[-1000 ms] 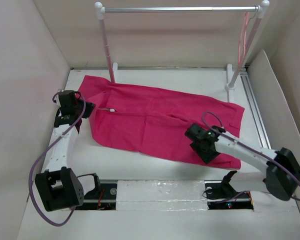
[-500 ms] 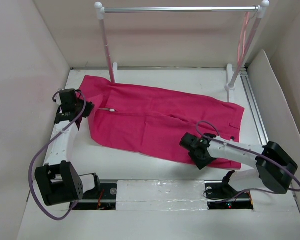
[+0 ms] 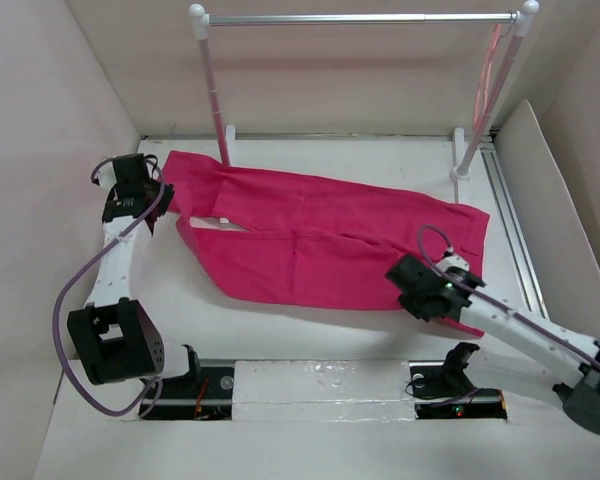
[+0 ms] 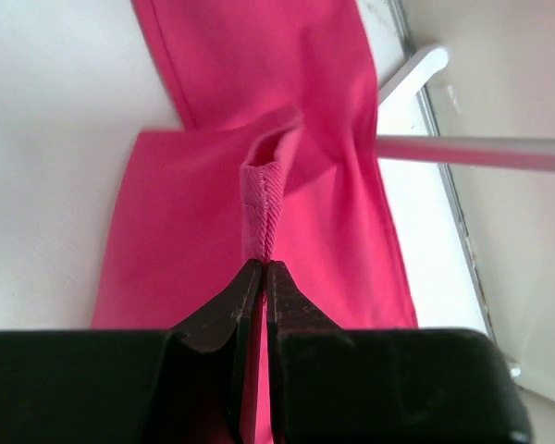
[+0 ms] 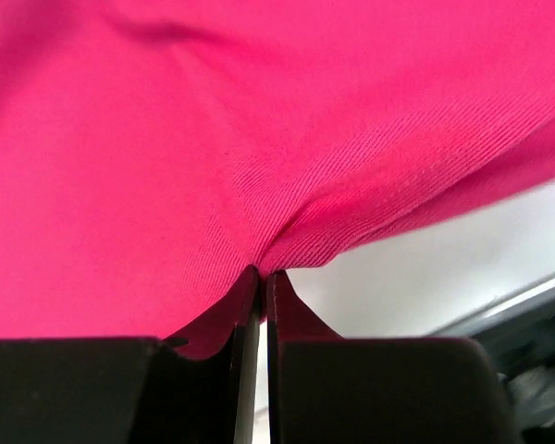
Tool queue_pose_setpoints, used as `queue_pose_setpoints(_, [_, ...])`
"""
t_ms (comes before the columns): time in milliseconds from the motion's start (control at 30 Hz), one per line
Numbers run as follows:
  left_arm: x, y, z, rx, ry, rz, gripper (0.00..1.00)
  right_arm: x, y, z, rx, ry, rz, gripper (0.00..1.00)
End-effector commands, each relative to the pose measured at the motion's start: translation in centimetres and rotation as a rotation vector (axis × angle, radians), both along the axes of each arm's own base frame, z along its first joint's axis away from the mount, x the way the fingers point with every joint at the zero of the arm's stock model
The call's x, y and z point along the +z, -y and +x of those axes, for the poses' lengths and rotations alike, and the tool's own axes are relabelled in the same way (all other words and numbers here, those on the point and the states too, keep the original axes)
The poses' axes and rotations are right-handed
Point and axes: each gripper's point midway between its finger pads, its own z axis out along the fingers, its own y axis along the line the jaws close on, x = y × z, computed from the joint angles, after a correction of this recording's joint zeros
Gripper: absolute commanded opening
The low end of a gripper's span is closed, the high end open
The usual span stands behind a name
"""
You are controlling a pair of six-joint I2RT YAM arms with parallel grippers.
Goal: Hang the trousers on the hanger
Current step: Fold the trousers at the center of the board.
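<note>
The near leg of the trousers lies beside the far one, so my right gripper needs to lift the trousers' near edge outward and then lower it toward the trousers' far edge.
The magenta trousers [image 3: 310, 232] lie spread across the table, legs to the left and waist to the right. My left gripper [image 3: 168, 207] is at the far left, shut on a folded hem of the trousers [image 4: 194, 231]; in the left wrist view the gripper [image 4: 263, 268] has the hem standing up from between its tips. My right gripper [image 3: 405, 290] is shut on the near edge of the trousers [image 5: 213, 139], and cloth bunches at the gripper [image 5: 262, 273] tips in the right wrist view. The pale-pink hanger [image 3: 490, 70] hangs at the right end of the rack's bar.
A white-posted rack with a silver bar [image 3: 360, 18] stands at the back; its left post [image 3: 218, 110] comes down onto the trousers' far edge, and the post [image 4: 481, 151] shows in the left wrist view. Walls close in left and right. A metal rail [image 3: 510, 220] runs along the right side.
My right gripper has shut on the trousers' near edge and risen a little. My left gripper moved back and left with the hem. The near edge of the cloth drew away from the front.
</note>
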Motion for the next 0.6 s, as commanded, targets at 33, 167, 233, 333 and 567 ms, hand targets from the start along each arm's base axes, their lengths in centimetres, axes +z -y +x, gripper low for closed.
queue_pose_setpoints(33, [2.8, -2.5, 0.4, 0.077, 0.023, 0.097, 0.00, 2.5, 5.1, 1.2, 0.253, 0.012, -0.243, 0.00])
queue_pose_setpoints(167, [4.5, -4.7, 0.2, 0.156, 0.027, 0.190, 0.00, 3.4, 6.0, 2.9, 0.402, -0.012, -0.328, 0.00])
queue_pose_setpoints(233, [6.5, -6.0, 0.1, 0.208, 0.063, 0.253, 0.00, 4.4, 6.7, 4.2, 0.506, -0.016, -0.399, 0.00])
queue_pose_setpoints(333, [9.7, -7.8, 0.5, 0.267, 0.100, 0.342, 0.00, 6.7, 8.2, 6.6, 0.593, -0.008, -0.476, 0.00])
queue_pose_setpoints(567, [13.8, -10.6, 1.4, 0.350, 0.118, 0.492, 0.00, 11.6, 9.5, 13.2, 0.760, 0.158, -0.512, 0.00])
